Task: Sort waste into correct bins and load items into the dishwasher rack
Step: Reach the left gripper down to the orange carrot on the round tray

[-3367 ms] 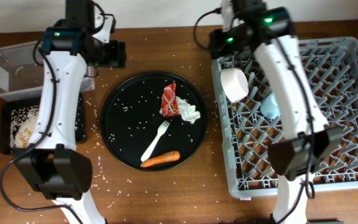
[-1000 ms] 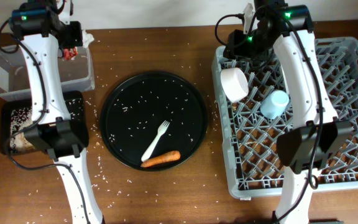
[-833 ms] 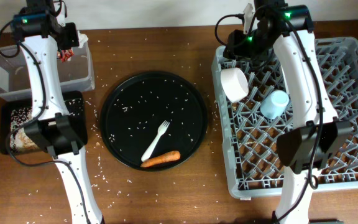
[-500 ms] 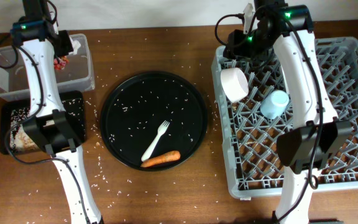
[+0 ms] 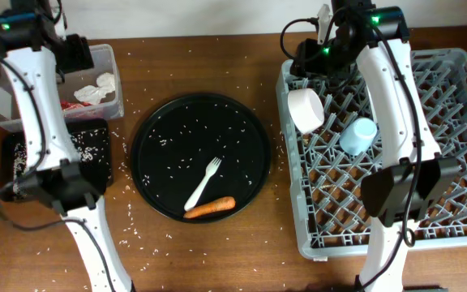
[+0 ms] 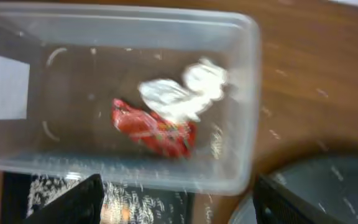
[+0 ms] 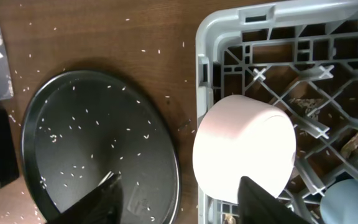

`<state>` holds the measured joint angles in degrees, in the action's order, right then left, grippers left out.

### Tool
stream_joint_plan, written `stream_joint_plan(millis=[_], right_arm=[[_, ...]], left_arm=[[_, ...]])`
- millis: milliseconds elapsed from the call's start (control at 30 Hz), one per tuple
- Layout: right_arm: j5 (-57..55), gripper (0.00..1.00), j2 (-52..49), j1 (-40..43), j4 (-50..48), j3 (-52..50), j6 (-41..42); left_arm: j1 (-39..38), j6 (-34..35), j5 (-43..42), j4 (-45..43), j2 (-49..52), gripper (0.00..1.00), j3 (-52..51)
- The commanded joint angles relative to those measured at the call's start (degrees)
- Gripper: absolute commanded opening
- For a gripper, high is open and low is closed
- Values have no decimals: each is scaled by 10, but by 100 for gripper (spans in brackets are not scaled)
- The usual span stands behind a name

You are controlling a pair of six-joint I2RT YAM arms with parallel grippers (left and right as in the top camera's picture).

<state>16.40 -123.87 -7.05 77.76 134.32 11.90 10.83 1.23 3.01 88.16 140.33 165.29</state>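
The carrot (image 5: 209,208) is still at the near rim of the round tray. My empty left gripper will next swing back from the tub, turn, and go down onto the middle of the carrot.
The crumpled red-and-white wrapper (image 6: 154,129) and the white tissue (image 6: 182,96) lie inside the clear tub (image 6: 244,74), which also shows in the overhead view (image 5: 113,104). My left gripper (image 6: 179,184) is open and empty above the tub's near wall. The carrot (image 5: 209,208) and white fork (image 5: 203,182) lie on the round black tray (image 5: 156,138). The white bowl (image 7: 244,152) and light-blue cup (image 5: 357,135) sit in the grey rack (image 5: 460,227). My right gripper (image 7: 179,186) is open and empty over the rack's left edge, beside the bowl. The plate is the round black tray.
The shallow black tray (image 5: 96,166) with rice-like food (image 5: 27,150) lies in front of the tub. Rice grains are scattered on the round tray and the wooden table (image 5: 242,251). Both arms stand along the table's left and right sides.
The wrapper and tissue left the round tray in my left gripper and now lie loose in the clear tub. My left gripper has opened and drawn back leftward. The right arm is still.
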Motion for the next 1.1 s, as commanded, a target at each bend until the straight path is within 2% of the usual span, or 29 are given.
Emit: stream_joint_plan(millis=[0,100,200,300,333,400,500,567,700,800,967,1033,1067], right_arm=[[-5,68,56,5,-2,10,-32],[-5,80,83,4,9,10,-52],[-13,82,96,8,60,10,-74],[-21,82,96,11,91,10,-75],[-21,82,96,11,88,10,-75],[-21,82,95,11,83,10,-82],[-21,83,95,11,84,10,-88],[-21,83,95,11,85,10,-100],[-19,83,95,10,84,10,-100],[-5,83,94,-2,84,10,-99],[-27,78,64,-110,65,9,-32],[-60,78,51,-133,71,9,-5],[-68,78,49,-136,78,9,-5]], left_arm=[[-55,-76,-86,74,-45,75,11],[-112,-73,-80,86,-63,74,-18],[-177,-73,-77,86,-121,74,-50],[-222,-61,-78,86,-190,73,-176],[-247,-32,-77,86,-214,68,-267],[-285,-25,-58,82,-217,67,-349],[-333,-14,-19,23,-216,67,-451],[-351,-14,-17,-55,-216,67,-514],[-348,-41,-17,-133,-216,67,-605],[-342,-39,-17,-156,-216,66,-634],[-259,10,-43,-166,-295,66,-633],[-247,-46,-92,-162,-311,66,-633],[-255,-99,-116,-140,-311,66,-637]])
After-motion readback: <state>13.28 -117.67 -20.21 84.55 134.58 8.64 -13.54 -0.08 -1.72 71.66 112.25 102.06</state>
